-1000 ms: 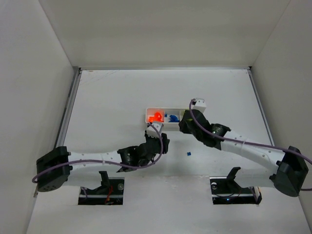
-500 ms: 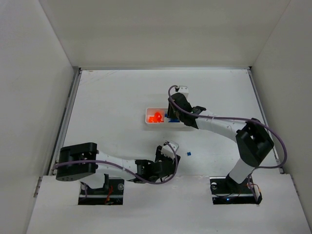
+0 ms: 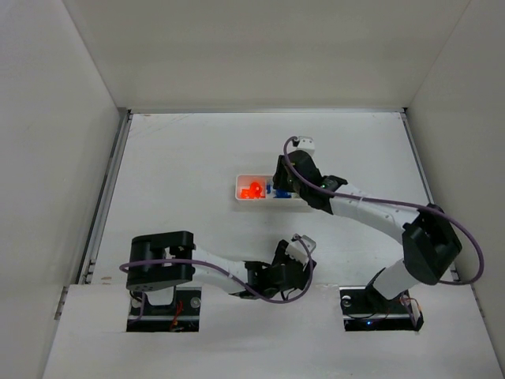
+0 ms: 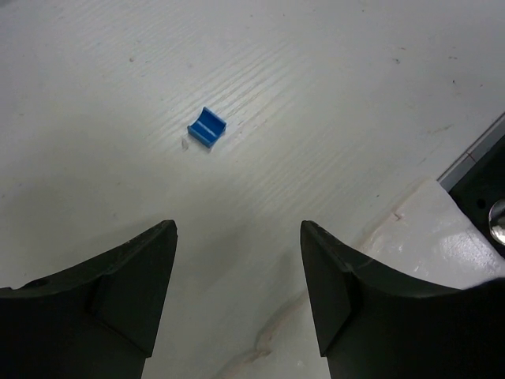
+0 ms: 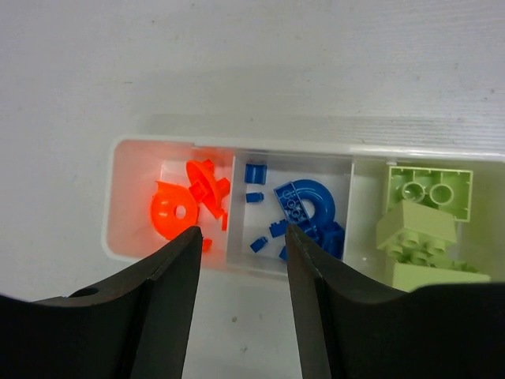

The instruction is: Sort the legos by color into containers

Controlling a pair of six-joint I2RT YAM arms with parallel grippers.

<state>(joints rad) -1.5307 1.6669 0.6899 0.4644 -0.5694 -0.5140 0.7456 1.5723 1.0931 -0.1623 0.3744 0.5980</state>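
My left gripper's open fingers stop short of the loose blue lego, which lies outward of and below it, so I should move it outward and down around the lego.
The white tray [image 5: 229,144] lies ahead of my right gripper [image 5: 241,237], which is open and empty, its fingers [image 5: 170,300] at the tray's near wall. The left compartment holds orange legos [image 5: 175,210], the middle one blue legos [image 5: 304,207], the right one lime-green legos [image 5: 422,221]. In the top view the right gripper [image 3: 286,183] hovers over the tray [image 3: 239,192]. One loose blue lego [image 4: 207,128] lies on the table ahead of my left gripper [image 4: 237,237], which is open, empty and clear of it. The left gripper [image 3: 302,254] is low near the front edge.
The white raised front ledge [image 4: 430,229] and a dark mount slot [image 4: 481,178] lie just right of the left gripper. Side walls enclose the table [image 3: 181,158]. The right arm [image 3: 371,212] arches across the right half.
The left arm has swung back and to the right, down near the front edge by the loose blue lego. The right gripper has moved left over the tray.
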